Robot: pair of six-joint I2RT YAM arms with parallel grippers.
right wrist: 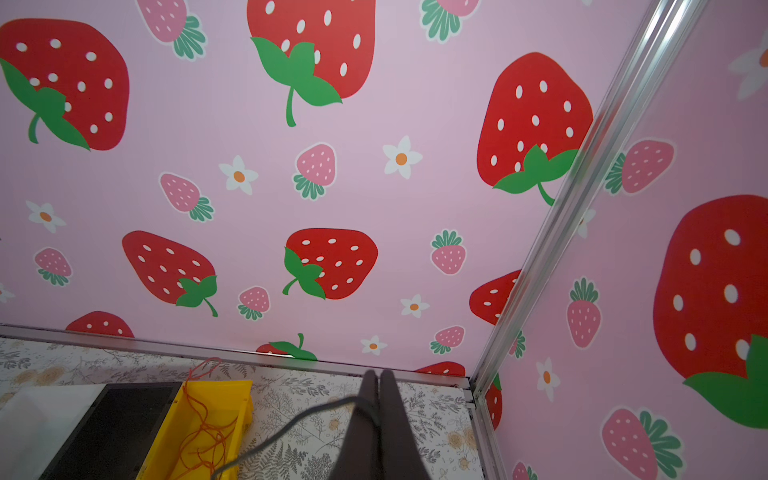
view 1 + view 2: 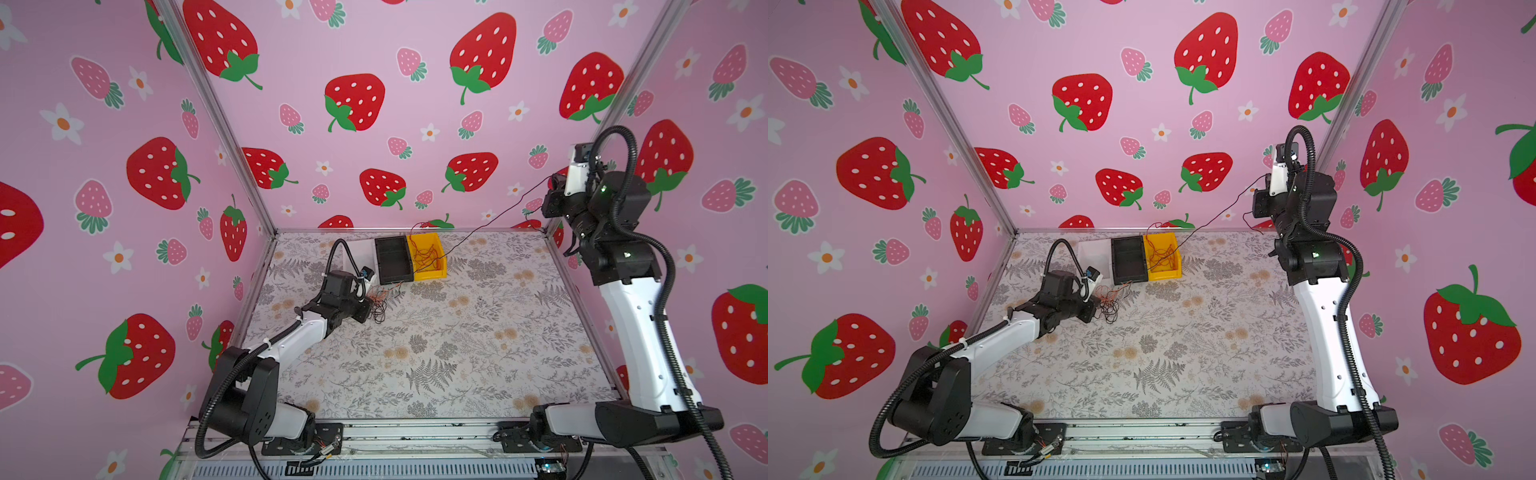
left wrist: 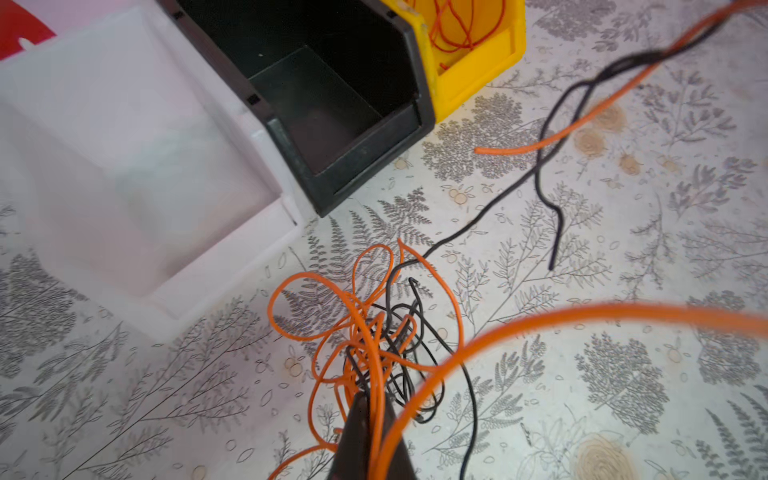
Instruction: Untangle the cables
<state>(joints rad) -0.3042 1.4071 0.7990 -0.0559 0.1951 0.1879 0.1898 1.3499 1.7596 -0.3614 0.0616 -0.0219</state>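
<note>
Next I need to lower my right gripper, easing toward the tangle, and release the black cable onto bare tabletop near the yellow bin [image 2: 462, 307], as the black cable stretches taut and high.
A tangle of orange and black cables [image 2: 380, 305] [image 2: 1111, 307] lies on the floral table in front of the bins. My left gripper [image 2: 366, 315] [image 3: 374, 401] is low at the tangle [image 3: 374, 336] and shut on strands of it, an orange one running between the fingers. High at the back right, my right gripper [image 2: 555, 185] [image 1: 378, 376] is shut on a black cable [image 2: 482, 226] [image 1: 291, 424]. That cable stretches taut from it, past the yellow bin, down to the tangle. More red-orange cables [image 2: 426, 255] lie in the yellow bin.
Three bins stand side by side at the back: white [image 3: 232, 282], black [image 2: 395, 277] [image 3: 365, 166] and yellow [image 2: 430, 273] [image 3: 478, 83]. Strawberry-print walls close in the table on three sides, with an aluminium post [image 1: 582, 199] close to the right gripper.
</note>
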